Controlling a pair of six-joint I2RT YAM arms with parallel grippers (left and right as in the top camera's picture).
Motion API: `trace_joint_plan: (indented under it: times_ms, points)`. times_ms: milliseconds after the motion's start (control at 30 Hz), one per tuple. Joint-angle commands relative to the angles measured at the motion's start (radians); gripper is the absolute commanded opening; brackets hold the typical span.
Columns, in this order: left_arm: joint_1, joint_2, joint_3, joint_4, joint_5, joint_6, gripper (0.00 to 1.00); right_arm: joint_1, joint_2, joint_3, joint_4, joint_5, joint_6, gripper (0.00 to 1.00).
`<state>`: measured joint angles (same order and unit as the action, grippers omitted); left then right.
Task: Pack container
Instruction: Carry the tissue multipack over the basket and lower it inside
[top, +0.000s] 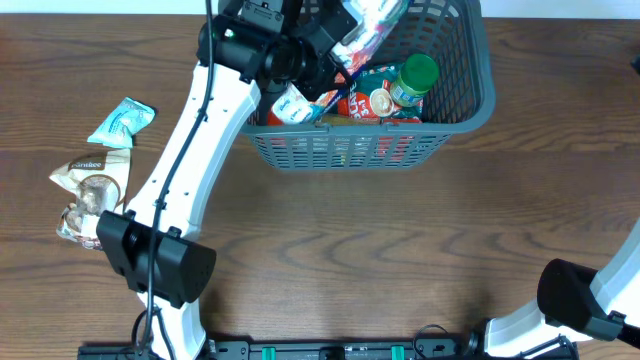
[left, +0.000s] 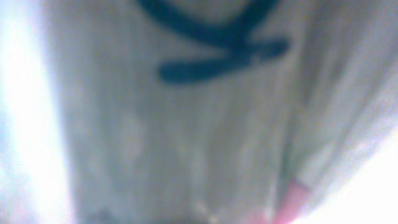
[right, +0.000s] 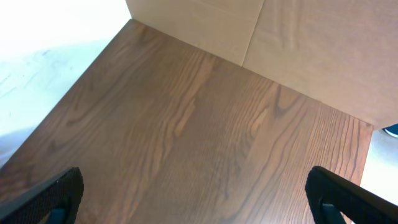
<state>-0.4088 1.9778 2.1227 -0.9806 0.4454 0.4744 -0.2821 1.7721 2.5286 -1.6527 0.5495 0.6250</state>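
Observation:
My left gripper will go down into the container next and let go of the tissue multipack onto the red packet by the green-lidded jar, because that is below my gripper.
The dark grey lattice container stands at the back centre of the table. It holds a green-lidded jar, a red packet and a white packet. My left gripper is over the container's left part, shut on a white and pink tissue multipack that tilts over the inside. The left wrist view is filled by that multipack's blurred white surface, and the fingers are hidden there. My right gripper is open and empty above bare table.
A light blue packet and a brown-and-white cookie packet lie at the table's left. The right arm's base sits at the front right corner. A cardboard wall stands behind the table in the right wrist view.

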Motion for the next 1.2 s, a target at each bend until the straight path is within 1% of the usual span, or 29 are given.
trace_joint_plan:
  times_ms: [0, 233, 400, 600, 867, 1167]
  points:
    - [-0.002, 0.008, 0.017, -0.016, 0.014, 0.095, 0.06, -0.005, 0.002, -0.004, -0.001, 0.006, 0.018, 0.99]
    - [-0.002, 0.026, 0.016, -0.094, 0.014, 0.226, 0.06, -0.005, 0.002, -0.004, -0.001, 0.006, 0.017, 0.99]
    - [-0.002, 0.06, 0.014, -0.104, 0.015, 0.293, 0.06, -0.005, 0.002, -0.004, -0.001, 0.006, 0.017, 0.99]
    - [-0.002, 0.123, 0.014, -0.103, 0.015, 0.319, 0.06, -0.005, 0.002, -0.004, -0.001, 0.006, 0.017, 0.99]
    - [-0.002, 0.223, 0.014, -0.104, 0.015, 0.322, 0.06, -0.005, 0.002, -0.004, -0.001, 0.006, 0.018, 0.99]
    - [-0.002, 0.235, 0.014, -0.113, 0.015, 0.322, 0.06, -0.005, 0.002, -0.004, -0.001, 0.006, 0.018, 0.99]
